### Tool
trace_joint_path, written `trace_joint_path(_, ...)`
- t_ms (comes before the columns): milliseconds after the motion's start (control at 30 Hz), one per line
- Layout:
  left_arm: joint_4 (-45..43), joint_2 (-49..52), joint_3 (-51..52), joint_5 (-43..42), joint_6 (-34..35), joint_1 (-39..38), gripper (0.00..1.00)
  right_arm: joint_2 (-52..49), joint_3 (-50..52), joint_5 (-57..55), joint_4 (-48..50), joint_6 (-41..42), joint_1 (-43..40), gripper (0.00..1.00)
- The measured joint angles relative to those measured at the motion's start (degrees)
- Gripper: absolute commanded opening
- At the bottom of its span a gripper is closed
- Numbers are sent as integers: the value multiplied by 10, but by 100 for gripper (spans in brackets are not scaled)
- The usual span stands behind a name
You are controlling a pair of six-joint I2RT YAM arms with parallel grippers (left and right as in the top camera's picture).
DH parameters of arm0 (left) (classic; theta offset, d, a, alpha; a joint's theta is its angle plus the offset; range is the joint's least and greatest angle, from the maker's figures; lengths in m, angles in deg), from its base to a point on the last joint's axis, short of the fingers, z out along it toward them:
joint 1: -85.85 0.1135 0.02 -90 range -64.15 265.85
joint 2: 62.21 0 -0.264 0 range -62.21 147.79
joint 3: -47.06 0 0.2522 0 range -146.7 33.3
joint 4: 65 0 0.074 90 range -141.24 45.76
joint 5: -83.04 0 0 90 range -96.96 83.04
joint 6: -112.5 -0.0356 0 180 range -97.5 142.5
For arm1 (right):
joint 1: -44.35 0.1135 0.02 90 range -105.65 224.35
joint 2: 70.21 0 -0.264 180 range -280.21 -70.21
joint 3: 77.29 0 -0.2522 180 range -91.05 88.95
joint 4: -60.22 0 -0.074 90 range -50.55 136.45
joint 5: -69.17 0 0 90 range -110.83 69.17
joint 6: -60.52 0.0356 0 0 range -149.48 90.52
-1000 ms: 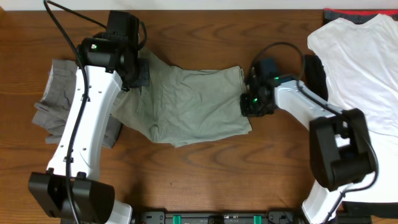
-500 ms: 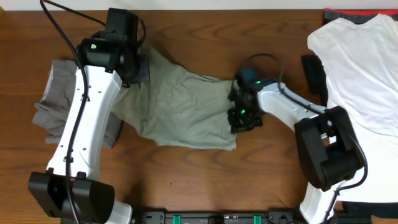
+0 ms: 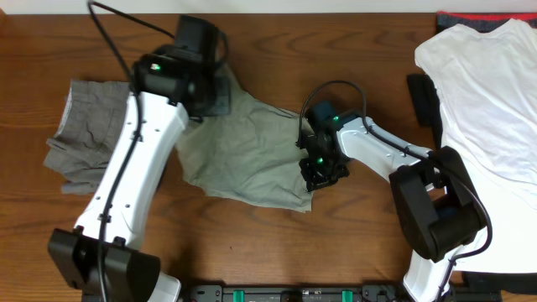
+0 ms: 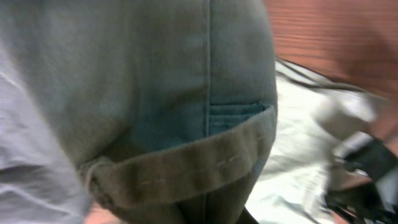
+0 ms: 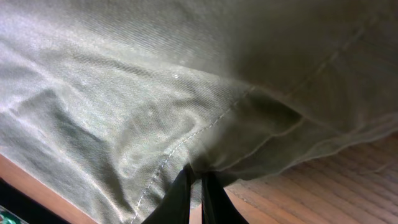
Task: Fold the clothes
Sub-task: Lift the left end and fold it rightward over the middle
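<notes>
The trousers' pinched edge is below my left gripper and to its right in the overhead view, so I will next carry the waistband across and down to let go of it.
The pale khaki-green trousers [image 3: 252, 155] lie bunched on the wooden table between my two arms. My left gripper [image 3: 211, 91] is at their upper left end, shut on the waistband; the left wrist view is filled by the waistband and a belt loop [image 4: 186, 165], and the fingers are hidden by cloth. My right gripper [image 3: 317, 172] is at the right edge of the trousers, shut on a pinch of the fabric; in the right wrist view the dark fingertips [image 5: 181, 193] clamp the cloth [image 5: 124, 106] above the wood.
A darker grey folded garment [image 3: 84, 147] lies at the left of the table. A white T-shirt [image 3: 487, 92] lies at the right, with a black object [image 3: 422, 99] beside it and a red-edged item [image 3: 470, 18] at the top right.
Both grippers have moved: the right one pulled the trousers' right edge to the left and slightly down, the left one carried the waistband end to the right, so the trousers are more bunched.
</notes>
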Motion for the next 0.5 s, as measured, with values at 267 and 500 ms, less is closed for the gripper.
trace_joint_path(267, -5, 40, 0, -12, 62, -82, 6, 2, 0, -4, 1, -12, 9, 13)
trace_joint_path(500, -27, 117, 0, -32, 116, -121, 6, 3, 0, -8, 2, -13, 11, 15)
